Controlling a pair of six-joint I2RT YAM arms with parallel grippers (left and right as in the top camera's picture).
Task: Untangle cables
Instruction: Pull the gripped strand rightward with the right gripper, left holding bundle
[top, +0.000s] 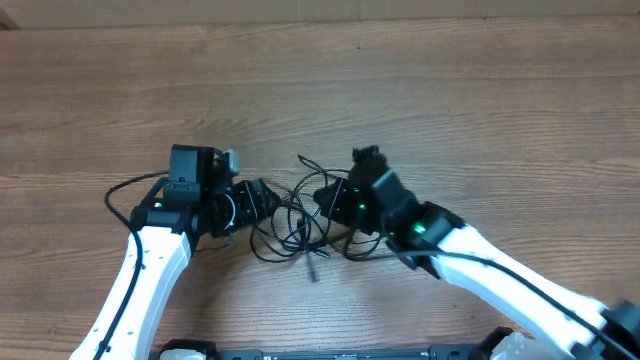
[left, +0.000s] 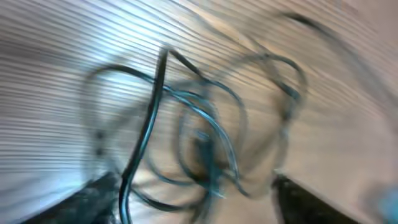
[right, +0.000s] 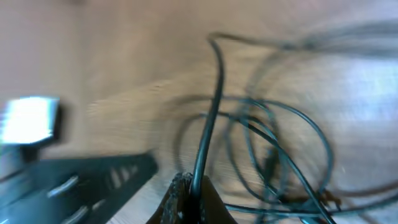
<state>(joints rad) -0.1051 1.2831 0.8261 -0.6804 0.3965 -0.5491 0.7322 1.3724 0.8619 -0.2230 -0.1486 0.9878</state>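
I will lift my right gripper and pull the piece of cable to the right in the overhead view to release it, because the table is bare on that side.
The cables (top: 300, 222) lie as a tangled bundle of thin black loops on the wooden table, between my two grippers. My left gripper (top: 262, 200) is just left of the bundle. In the blurred left wrist view its fingers are spread wide (left: 199, 199), with the loops (left: 199, 124) ahead and one strand running by the left finger. My right gripper (top: 328, 198) is at the bundle's right side. In the right wrist view it is shut (right: 193, 196) on one cable strand (right: 211, 112) that rises from the jaws, with the other loops (right: 280, 149) to the right.
The wooden table (top: 450, 90) stretches far behind and to both sides. A thicker arm wire (top: 115, 195) loops out left of the left arm. The left arm's dark body (right: 81, 180) shows blurred in the right wrist view. A black base (top: 330, 352) sits at the front edge.
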